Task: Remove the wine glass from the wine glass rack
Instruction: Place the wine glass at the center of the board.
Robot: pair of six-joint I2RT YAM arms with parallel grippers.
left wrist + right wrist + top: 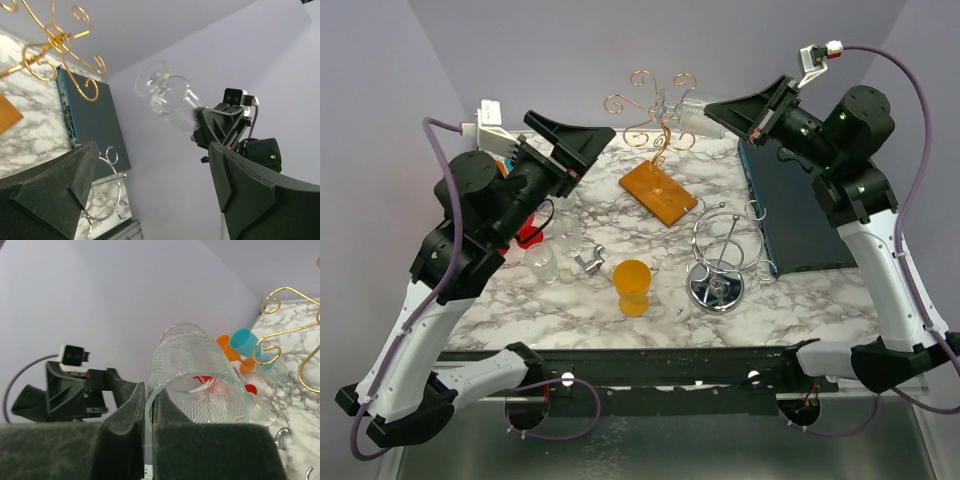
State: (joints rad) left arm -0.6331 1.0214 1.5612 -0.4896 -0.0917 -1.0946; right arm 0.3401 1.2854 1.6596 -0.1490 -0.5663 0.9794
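My right gripper moves back, to the left in the top view, and down next to release the glass beside the orange cup, where the marble lies bare.
The clear ribbed wine glass [682,105] hangs in the air on its side, just right of the gold wire rack [655,110] on its wooden base [658,192]. My right gripper [715,112] is shut on the glass's rim; in the right wrist view its jaws [149,405] pinch the wall of the glass [200,375]. In the left wrist view the glass [170,97] sits apart from the gold hooks [55,37]. My left gripper [590,150] is open and empty, raised left of the rack, with its jaws wide apart [152,185].
A silver wire rack [720,255] and an orange cup [632,287] stand at the front middle. A dark blue box [798,205] lies at the right. Clear glasses [552,250] and red items stand at the left, with blue [245,342] and orange goblets behind.
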